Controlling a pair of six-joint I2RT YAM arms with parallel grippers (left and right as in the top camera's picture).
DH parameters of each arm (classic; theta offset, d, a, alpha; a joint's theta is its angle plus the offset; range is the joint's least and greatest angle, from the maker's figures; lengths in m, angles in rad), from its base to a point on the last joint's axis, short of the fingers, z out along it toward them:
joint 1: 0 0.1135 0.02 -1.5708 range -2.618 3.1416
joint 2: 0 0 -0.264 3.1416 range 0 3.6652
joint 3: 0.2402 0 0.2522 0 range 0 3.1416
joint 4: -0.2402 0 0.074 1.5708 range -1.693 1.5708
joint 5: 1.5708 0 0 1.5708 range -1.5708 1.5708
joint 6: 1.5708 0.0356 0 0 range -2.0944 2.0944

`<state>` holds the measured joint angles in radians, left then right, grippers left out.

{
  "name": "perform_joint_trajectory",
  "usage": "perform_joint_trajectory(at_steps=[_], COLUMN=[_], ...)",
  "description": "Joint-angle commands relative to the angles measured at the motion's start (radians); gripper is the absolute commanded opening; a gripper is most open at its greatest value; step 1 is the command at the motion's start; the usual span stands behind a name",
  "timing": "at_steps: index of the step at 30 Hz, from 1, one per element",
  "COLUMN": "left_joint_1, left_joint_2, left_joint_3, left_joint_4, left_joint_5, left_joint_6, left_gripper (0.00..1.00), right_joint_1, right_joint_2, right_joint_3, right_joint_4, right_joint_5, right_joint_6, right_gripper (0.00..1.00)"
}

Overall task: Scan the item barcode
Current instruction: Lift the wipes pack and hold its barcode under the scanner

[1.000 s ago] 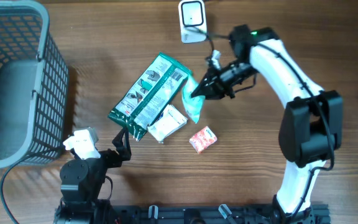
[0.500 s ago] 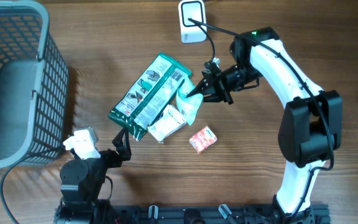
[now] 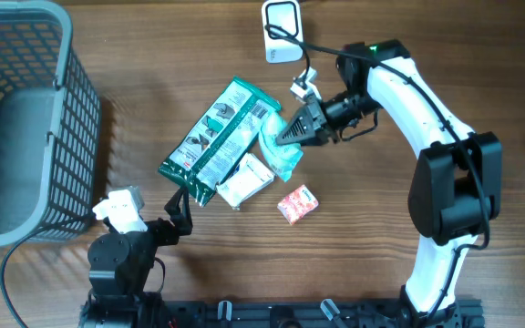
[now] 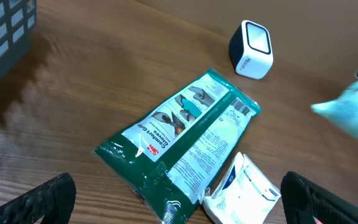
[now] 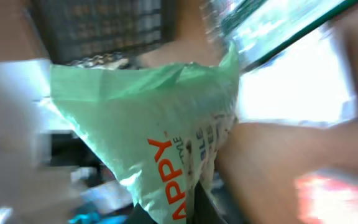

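Observation:
The robot's right gripper will next move outward to the scanner point(image 3: 283, 31), then go across and let go of the packet on the tabletop next to the round white object, because that side of the tabletop is clear.
My right gripper point(image 3: 292, 135) is shut on a pale mint-green packet point(image 3: 281, 153) held well above the table, right of the big green package point(image 3: 219, 138). In the right wrist view the packet point(image 5: 160, 137) is mid-frame, fairly sharp before a blurred background, with orange letters, pinched at its lower edge by my right gripper point(image 5: 199, 208). The white barcode scanner point(image 3: 283, 31) stands at the back, beyond the packet. My left gripper point(image 3: 179, 211) rests at the front left, open and holding nothing. In the left wrist view its fingers point(image 4: 42, 199) flank the green package point(image 4: 179, 143), with the scanner point(image 4: 252, 50) behind.
A grey mesh basket point(image 3: 25, 118) occupies the left side. A white sachet point(image 3: 247, 179) lies against the green package, and a small red packet point(image 3: 297, 203) lies in front of it. The right wrist camera's black cable runs along my right arm.
My right wrist has twisted and the mint packet has turned with it, staying beside the green package. The left arm has not moved.

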<state>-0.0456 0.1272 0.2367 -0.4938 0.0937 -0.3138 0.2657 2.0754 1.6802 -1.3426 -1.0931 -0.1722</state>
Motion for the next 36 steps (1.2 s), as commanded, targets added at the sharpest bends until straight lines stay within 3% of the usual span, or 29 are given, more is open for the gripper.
perform_joint_trajectory(at_steps=[1,4,16,24,32,36], left_joint_1=[0.005,0.005,0.005,0.005,0.005,0.005], left_joint_2=[-0.003,-0.003,-0.003,-0.003,-0.003,-0.003], left_joint_3=[-0.005,-0.005,-0.005,-0.005,-0.005,-0.005], left_joint_4=[0.003,0.003,0.003,0.003,0.003,0.003], left_joint_5=[-0.013,-0.013,-0.013,-0.013,-0.013,-0.013], left_joint_6=[-0.009,-0.009,-0.009,-0.009,-0.009,-0.009], left_gripper=[1.00,1.00,1.00,1.00,1.00,1.00], right_joint_1=[0.013,0.032,0.081,0.094,0.122,0.156], right_joint_2=[-0.030,-0.030,0.015,0.164,0.306,0.303], right_joint_3=[0.053,0.107,0.126,0.136,0.291,0.309], right_joint_4=[0.154,0.278,0.923,1.308,1.369,1.357], right_joint_5=[0.454,0.616,0.887,1.048,1.258,1.495], right_joint_6=[0.235,0.235,0.287,0.359,0.276,0.249], right_gripper=[0.05,0.05,0.05,0.05,0.04,0.05])
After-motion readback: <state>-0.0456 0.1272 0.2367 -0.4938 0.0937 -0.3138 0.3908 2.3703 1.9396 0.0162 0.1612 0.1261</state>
